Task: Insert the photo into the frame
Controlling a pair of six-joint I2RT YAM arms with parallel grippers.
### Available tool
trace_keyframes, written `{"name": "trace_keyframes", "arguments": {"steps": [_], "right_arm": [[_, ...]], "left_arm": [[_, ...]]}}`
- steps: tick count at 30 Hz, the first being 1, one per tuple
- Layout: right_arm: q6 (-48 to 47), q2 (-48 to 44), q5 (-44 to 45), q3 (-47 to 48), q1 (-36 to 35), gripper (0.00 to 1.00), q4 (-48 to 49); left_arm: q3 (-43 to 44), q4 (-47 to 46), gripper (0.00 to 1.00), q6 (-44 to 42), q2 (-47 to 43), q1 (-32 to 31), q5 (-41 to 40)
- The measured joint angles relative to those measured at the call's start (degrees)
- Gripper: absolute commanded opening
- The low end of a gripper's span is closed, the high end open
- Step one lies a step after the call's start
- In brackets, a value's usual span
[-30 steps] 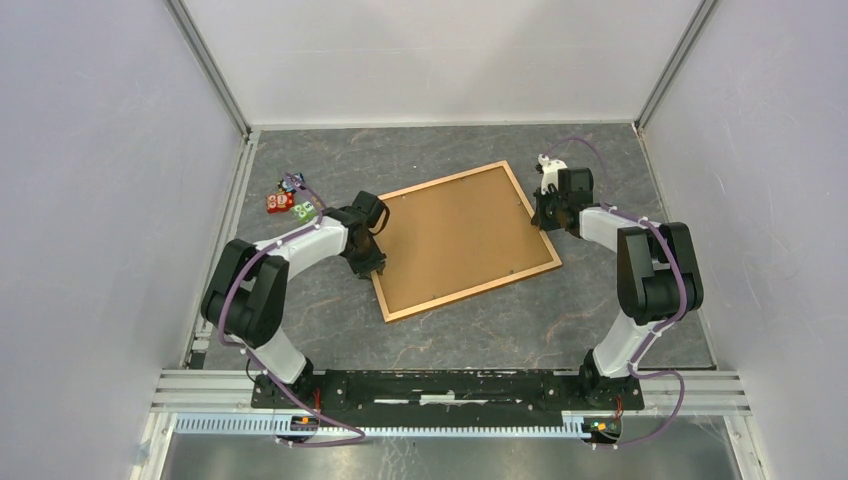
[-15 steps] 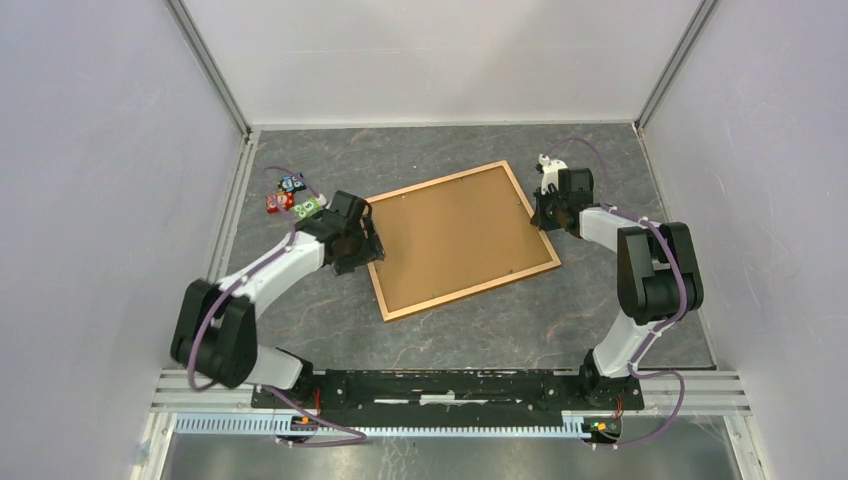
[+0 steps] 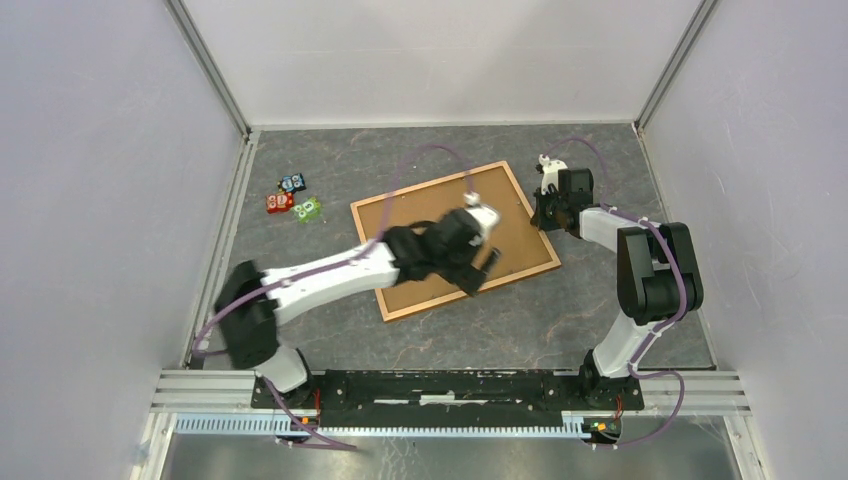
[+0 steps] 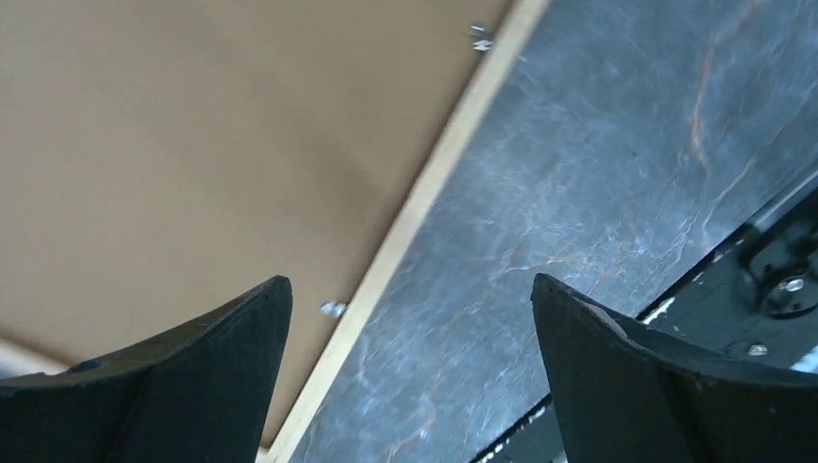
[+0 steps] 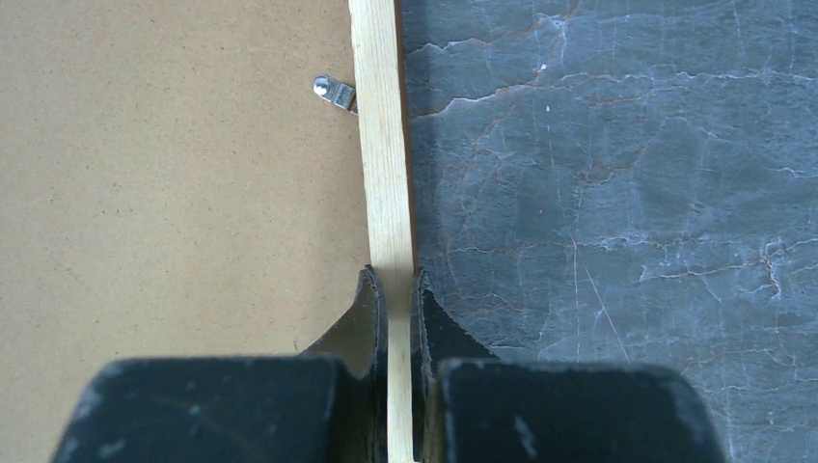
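The frame's near bar point(image 3: 490, 287) point(image 4: 413, 209) still runs at a slant below my left gripper's open fingers, so next I will lower and turn that gripper to close across it.
The frame point(image 3: 420, 215) lies back up on the dark table, its brown fibreboard point(image 4: 193, 145) showing inside a pale wooden rail point(image 5: 378, 116). My right gripper point(image 3: 541, 218) is shut on the rail of the frame's right edge, one finger on each side point(image 5: 394, 275). My left gripper point(image 3: 480, 270) hovers open over the frame's near edge. Between its wide-apart fingers point(image 4: 410, 280) I see rail, bare table, and some of the brown back board with a metal clip. The photo is out of view.
Small metal clips point(image 5: 336, 93) point(image 4: 333, 309) sit on the back board beside the rail. A few small coloured blocks point(image 3: 292, 196) lie on the table to the far left of the frame. White walls enclose the table. The black base rail point(image 4: 772, 260) is close to the left gripper.
My left arm has swung from the frame's left edge across to its near right edge, and its gripper has opened wide. The frame and the right arm have not moved.
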State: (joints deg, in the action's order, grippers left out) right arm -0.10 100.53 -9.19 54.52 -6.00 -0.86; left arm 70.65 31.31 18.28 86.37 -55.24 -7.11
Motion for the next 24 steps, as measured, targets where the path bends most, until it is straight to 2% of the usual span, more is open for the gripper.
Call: {"name": "trace_keyframes", "arguments": {"steps": [4, 10, 17, 24], "right_arm": [[0.0, 0.0, 0.0, 0.0, 0.0, 0.04, 0.0], [0.0, 0.0, 0.0, 0.0, 0.0, 0.04, 0.0], [0.1, 0.0, -0.1, 0.0, 0.0, 0.04, 0.0], [0.0, 0.0, -0.1, 0.0, 0.0, 0.04, 0.0]], "left_arm": [[8.1, 1.7, 0.98, -7.0, 14.4, -9.1, -4.2], [15.1, 6.7, 0.91, -12.5, 27.5, -11.6, -9.7], [19.9, 9.1, 0.74, -15.3, 32.8, -11.9, -13.6], [20.9, 9.6, 0.61, -16.0, 33.9, -12.1, -13.8]]}}
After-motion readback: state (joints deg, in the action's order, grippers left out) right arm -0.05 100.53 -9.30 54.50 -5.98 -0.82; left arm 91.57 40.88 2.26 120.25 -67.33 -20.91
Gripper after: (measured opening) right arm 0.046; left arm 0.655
